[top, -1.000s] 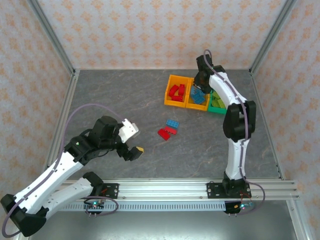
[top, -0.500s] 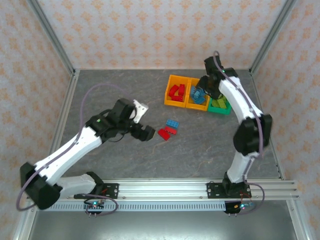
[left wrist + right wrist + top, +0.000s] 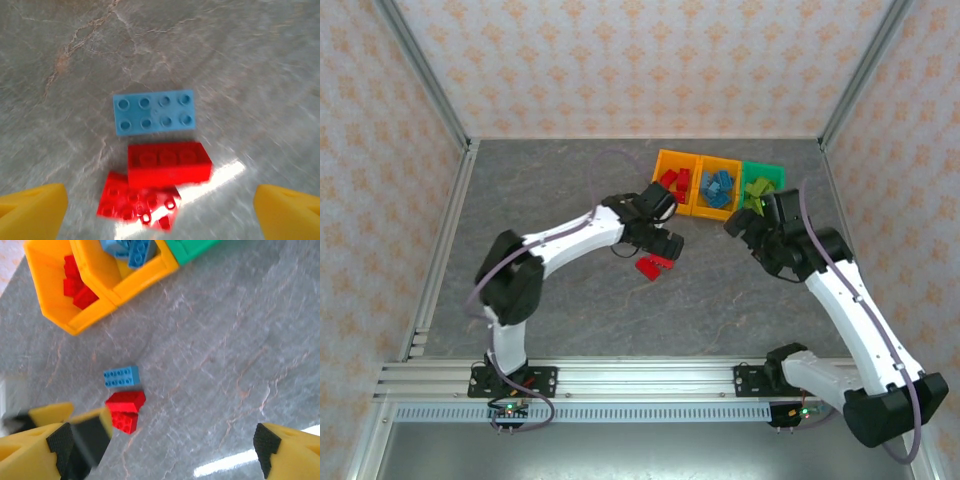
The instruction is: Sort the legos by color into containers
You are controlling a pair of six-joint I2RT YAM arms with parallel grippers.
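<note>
Next, my left gripper needs to lower its open fingers around the short ends of the blue lego (image 3: 153,111) below, since the red lego crowds its long side.
Three loose legos lie together on the grey table: a blue lego (image 3: 153,111), a red lego (image 3: 169,162) and a flat red lego (image 3: 135,202) partly under it. My left gripper (image 3: 160,207) hovers over them, open, with a yellow finger (image 3: 30,212) on each side and nothing held. In the top view the left gripper (image 3: 662,246) covers the blue one, and the red lego (image 3: 647,266) shows beside it. My right gripper (image 3: 745,226) is open and empty, near the front of the containers. The orange container (image 3: 663,160) holds red legos, the middle orange one (image 3: 720,162) blue, and the green container (image 3: 770,173) green.
From the right wrist, the row of containers (image 3: 75,327) is at the top left and the loose blue lego (image 3: 121,376) and red legos (image 3: 126,400) at lower left. Bare table (image 3: 550,190) spreads left and near. Metal frame posts (image 3: 450,230) and patterned walls bound the table.
My left arm has swung right from the near left and now reaches over the loose legos. My right gripper has opened and drawn back from over the bins toward the near right.
</note>
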